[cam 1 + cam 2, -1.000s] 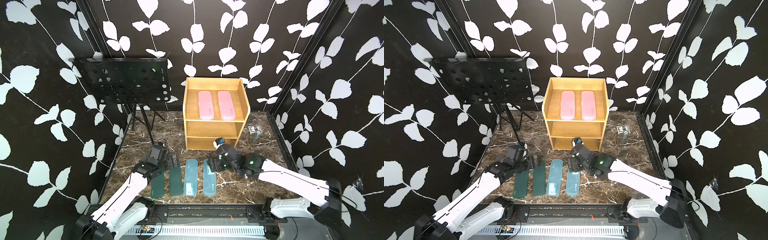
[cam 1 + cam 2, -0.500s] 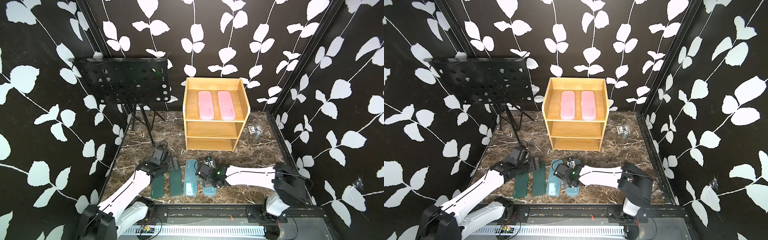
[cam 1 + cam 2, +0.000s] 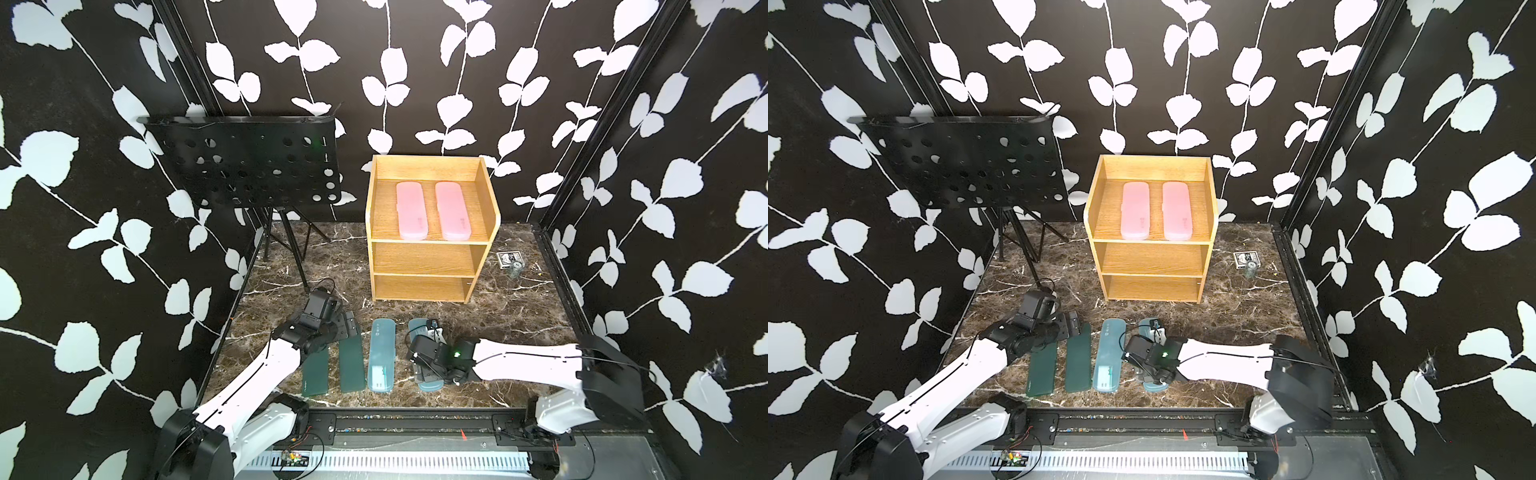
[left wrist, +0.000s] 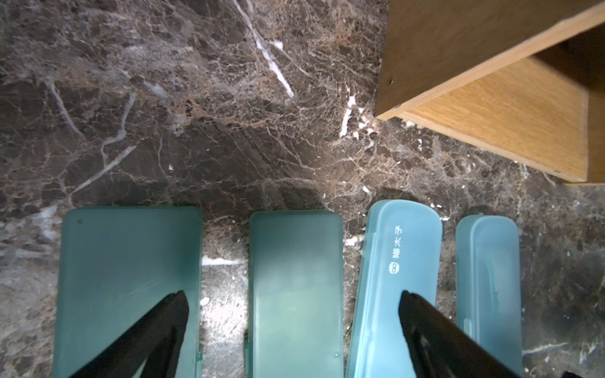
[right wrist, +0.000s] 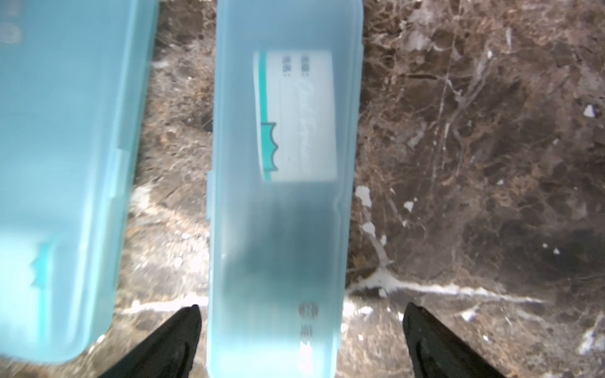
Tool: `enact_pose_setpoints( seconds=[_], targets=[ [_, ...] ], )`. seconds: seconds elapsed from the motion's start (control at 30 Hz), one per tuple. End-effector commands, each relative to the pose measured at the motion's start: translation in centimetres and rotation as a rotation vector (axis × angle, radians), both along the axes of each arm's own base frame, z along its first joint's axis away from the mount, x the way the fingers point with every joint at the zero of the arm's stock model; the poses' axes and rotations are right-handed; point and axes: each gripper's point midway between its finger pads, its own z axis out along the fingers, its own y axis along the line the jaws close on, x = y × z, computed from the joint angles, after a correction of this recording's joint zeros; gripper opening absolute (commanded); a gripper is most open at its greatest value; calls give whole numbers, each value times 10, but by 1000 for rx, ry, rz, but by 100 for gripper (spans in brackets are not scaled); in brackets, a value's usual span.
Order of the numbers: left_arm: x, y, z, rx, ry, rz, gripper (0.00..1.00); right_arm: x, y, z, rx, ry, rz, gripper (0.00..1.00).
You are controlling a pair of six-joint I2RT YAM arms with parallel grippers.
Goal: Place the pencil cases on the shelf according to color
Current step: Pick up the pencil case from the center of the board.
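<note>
My right gripper lowers its open fingers past both long edges of the case next and closes. The near part of the end blue case (image 3: 430,385) (image 5: 274,333) is below it, between them.
Two pink pencil cases (image 3: 411,211) (image 3: 452,211) lie side by side on the top tier of the oak shelf (image 3: 432,257). Four more pencil cases lie in a row on the marble floor: two dark green (image 3: 316,374) (image 3: 351,365) and two light blue (image 3: 382,355) (image 5: 278,196). My right gripper (image 5: 301,307) is open and low over the rightmost blue case, one finger on each side, not touching it. My left gripper (image 4: 291,297) is open above the far end of the second green case (image 4: 294,278). The lower two tiers hold nothing.
A black perforated music stand (image 3: 245,166) on a tripod stands at the back left. A small glass and a dark card box (image 3: 511,264) sit to the right of the shelf. A black rail (image 3: 415,419) runs along the front edge.
My right arm has swung back from in front of the shelf and come down over the rightmost blue case, jaws opening wider. My left gripper has come down slightly over the far ends of the green cases.
</note>
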Motion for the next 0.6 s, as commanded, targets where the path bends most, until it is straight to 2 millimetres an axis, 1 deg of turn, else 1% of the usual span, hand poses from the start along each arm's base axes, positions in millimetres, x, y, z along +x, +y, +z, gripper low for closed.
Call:
enact_pose_setpoints(
  seconds=[0.0, 0.17, 0.27, 0.3, 0.37, 0.47, 0.57],
  targets=[
    [-6, 1, -1, 20, 15, -23, 99, -15, -3, -12, 8, 44, 27, 99],
    [-9, 6, -9, 18, 11, 8, 99, -29, 10, -27, -33, 77, 68, 99],
    [-12, 7, -9, 18, 19, 12, 99, -33, 9, -33, -90, 80, 56, 99],
    [-12, 7, -7, 20, 16, 9, 99, -33, 7, -42, -116, 85, 46, 99],
    [-13, 9, -7, 26, 10, 7, 99, -34, 5, -51, -120, 88, 27, 98],
    [-14, 12, -6, 42, 14, 12, 99, -36, -4, -62, -123, 88, 2, 91],
    [-14, 10, -6, 34, 17, 9, 99, -35, -15, -65, -111, 67, -21, 75]
  ],
)
